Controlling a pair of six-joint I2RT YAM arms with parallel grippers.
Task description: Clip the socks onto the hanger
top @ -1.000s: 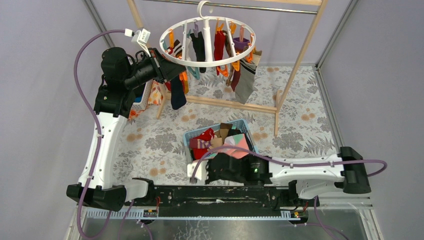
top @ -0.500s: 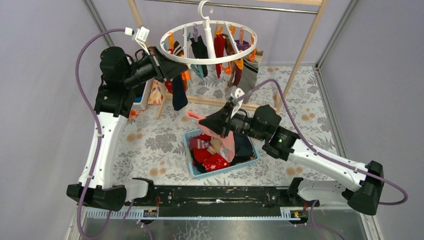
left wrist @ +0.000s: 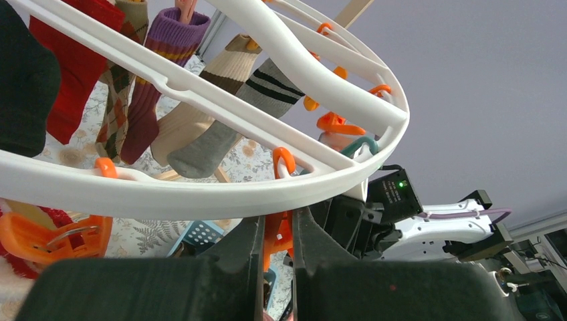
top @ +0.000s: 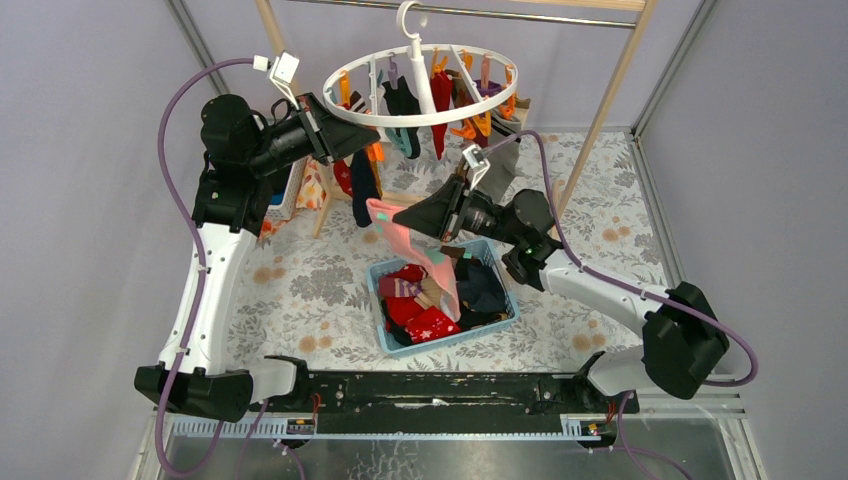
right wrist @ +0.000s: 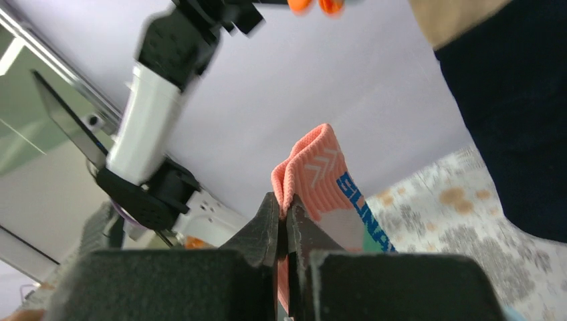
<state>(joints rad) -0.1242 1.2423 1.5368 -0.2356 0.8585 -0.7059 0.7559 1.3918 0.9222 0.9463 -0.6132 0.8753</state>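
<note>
The orange clip below the ring [right wrist: 300,5] is pinched by my left gripper, so my right gripper needs to move up toward that clip and let go of the pink cuff [right wrist: 314,175] there.
The white round hanger [top: 424,112] hangs from the rail, with several socks [top: 403,100] clipped under it. My left gripper [top: 372,137] is at its near left rim, shut on an orange clip [left wrist: 277,231] just below the ring [left wrist: 200,190]. My right gripper [top: 398,216] is shut on the cuff of a pink sock [top: 428,262] with green patches, and holds it up below the hanger. In the right wrist view the pink cuff [right wrist: 314,175] sticks up between my fingers. More socks [top: 420,300] lie in the blue basket.
The blue basket [top: 502,320] stands mid-table on the flowered cloth. A tall wooden rail frame [top: 598,122] carries the hanger. A white basket with clothes [top: 292,190] sits at the back left behind my left arm.
My right arm rose from the basket with the pink sock and carried it up and left toward the hanger. My left gripper stayed at the hanger's rim; the hanger swung slightly.
</note>
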